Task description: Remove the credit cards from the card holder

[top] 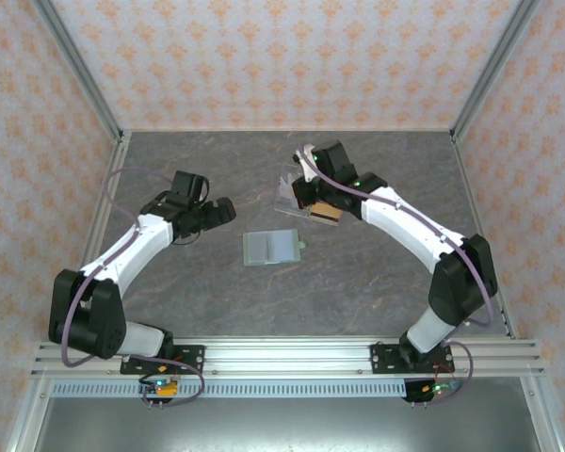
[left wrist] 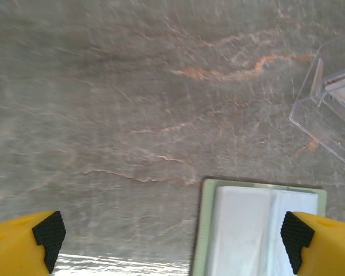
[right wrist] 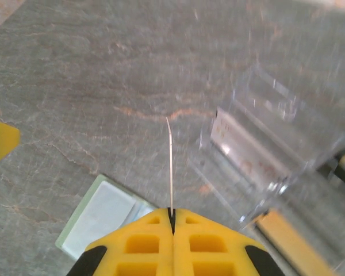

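My right gripper turns and lowers the credit card (right wrist: 170,167) into the clear stand's slot (right wrist: 247,152) next, then releases it, as that slot lies below, angled to it.
The card holder (top: 271,247) lies opened flat in the middle of the table, pale green rim around blue-grey inner faces. My left gripper (top: 226,212) hovers just left of it, jaws wide open and holding nothing. In the left wrist view the card holder (left wrist: 247,230) lies between the fingers (left wrist: 49,233), close to the right one. My right gripper (right wrist: 172,214) is shut on a thin credit card (right wrist: 170,167) seen edge-on, held above the table beside the card holder (right wrist: 100,215). From above, the right gripper (top: 313,196) is at the clear stand.
A clear acrylic stand (top: 297,188) sits behind and right of the card holder, also seen as the stand (right wrist: 264,144) and the stand (left wrist: 333,115). A tan flat piece (right wrist: 287,238) lies by its base. Patterned walls close in the table on three sides.
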You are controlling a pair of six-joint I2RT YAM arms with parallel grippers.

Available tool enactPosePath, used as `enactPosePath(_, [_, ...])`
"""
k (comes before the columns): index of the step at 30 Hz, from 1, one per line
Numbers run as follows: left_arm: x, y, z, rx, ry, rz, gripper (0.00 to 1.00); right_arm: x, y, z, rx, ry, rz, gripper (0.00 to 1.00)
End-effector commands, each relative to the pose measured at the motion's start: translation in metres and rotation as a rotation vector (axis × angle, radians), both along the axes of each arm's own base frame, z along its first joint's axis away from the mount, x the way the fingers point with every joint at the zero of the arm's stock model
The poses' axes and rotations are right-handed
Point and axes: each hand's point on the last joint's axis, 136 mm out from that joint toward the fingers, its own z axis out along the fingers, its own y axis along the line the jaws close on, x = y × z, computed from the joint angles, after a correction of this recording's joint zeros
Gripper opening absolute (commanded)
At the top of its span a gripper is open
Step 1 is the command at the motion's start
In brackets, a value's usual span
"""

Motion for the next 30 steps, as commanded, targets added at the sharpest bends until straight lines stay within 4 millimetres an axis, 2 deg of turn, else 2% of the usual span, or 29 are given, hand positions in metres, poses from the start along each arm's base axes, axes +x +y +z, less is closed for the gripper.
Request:
enactPosePath(1, [-0.014, 0.033, 0.01, 0.131, -0.008, 0.029, 1.0, 0.003, 0.004, -0.007, -0.193, -0.077, 0.213, 0.0])
enactPosePath(6, [-0.022, 0.047, 0.019, 0.153, -0.009, 0.041, 1.0, 0.019, 0.013, -0.018, -0.323, -0.116, 0.347, 0.0])
enactPosePath(14, [-0.022, 0.046, 0.019, 0.143, -0.012, 0.034, 1.0, 0.046, 0.01, -0.057, -0.525, -0.05, 0.45, 0.0])
enactPosePath(30, [-0.021, 0.048, 0.016, 0.15, 0.01, 0.033, 1.0, 0.074, -0.007, -0.101, -0.691, 0.018, 0.475, 0.0])
